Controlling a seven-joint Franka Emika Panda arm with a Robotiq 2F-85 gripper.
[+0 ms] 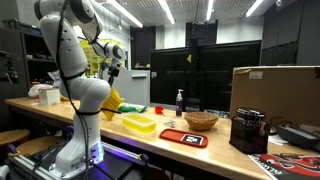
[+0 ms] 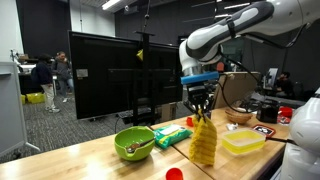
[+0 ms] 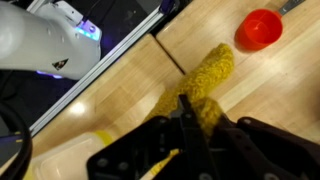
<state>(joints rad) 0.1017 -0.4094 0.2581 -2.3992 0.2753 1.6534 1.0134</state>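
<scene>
My gripper moves outward and down to the wood (image 2: 183,149) beside the green packet next and releases the bunched fold, since the cloth still hangs unspread.
A yellow shaggy cloth (image 2: 204,142) hangs down from my gripper (image 2: 202,101), its lower end reaching the wooden table (image 2: 90,160). The jaws are shut on the cloth's top. In an exterior view the gripper (image 1: 114,68) is above the table near the robot base with the cloth (image 1: 112,100) draped beneath it. In the wrist view the black fingers pinch the cloth (image 3: 208,75) at the gripper (image 3: 190,103), and the cloth trails away over the wood. A small red cup (image 3: 260,28) stands just beyond the cloth.
A green bowl (image 2: 133,143), a green packet (image 2: 172,134) and a yellow container (image 2: 244,140) lie around the cloth. Further along the table are a purple pump bottle (image 1: 180,101), a woven basket (image 1: 201,120), a red tray (image 1: 184,137) and a cardboard box (image 1: 275,88). The robot base (image 3: 50,40) is close by.
</scene>
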